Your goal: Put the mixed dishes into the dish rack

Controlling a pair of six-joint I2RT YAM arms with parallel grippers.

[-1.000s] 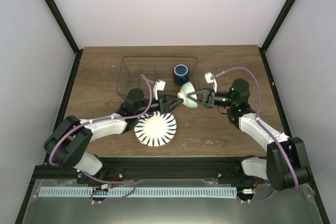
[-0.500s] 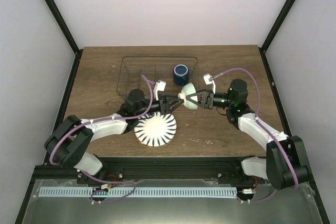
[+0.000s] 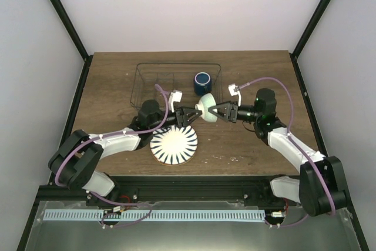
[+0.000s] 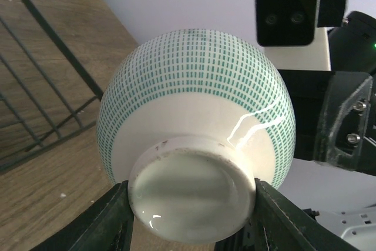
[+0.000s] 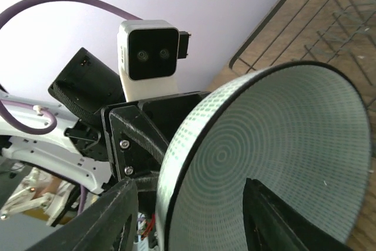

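Observation:
I will next carry the bowl outward in my left gripper, turn fingers-down, lower it to the rack's bottom beside the mug and release it.
The pale mint-green bowl hangs on its side above the table, just in front of the dish rack. My left gripper is shut on the bowl's foot. My right gripper is open, with one finger inside the bowl and one outside its rim. The dark blue mug stands in the rack's right end. The white plate with dark blue stripes lies on the table under my left arm. The cream patterned plate is out of view.
The rack's wire wall shows in the left wrist view and the right wrist view. An orange rim peeks from under the striped plate. Black frame posts stand at the table's far corners.
The bowl and my left gripper have shifted slightly left. The left wrist has drawn back a little.

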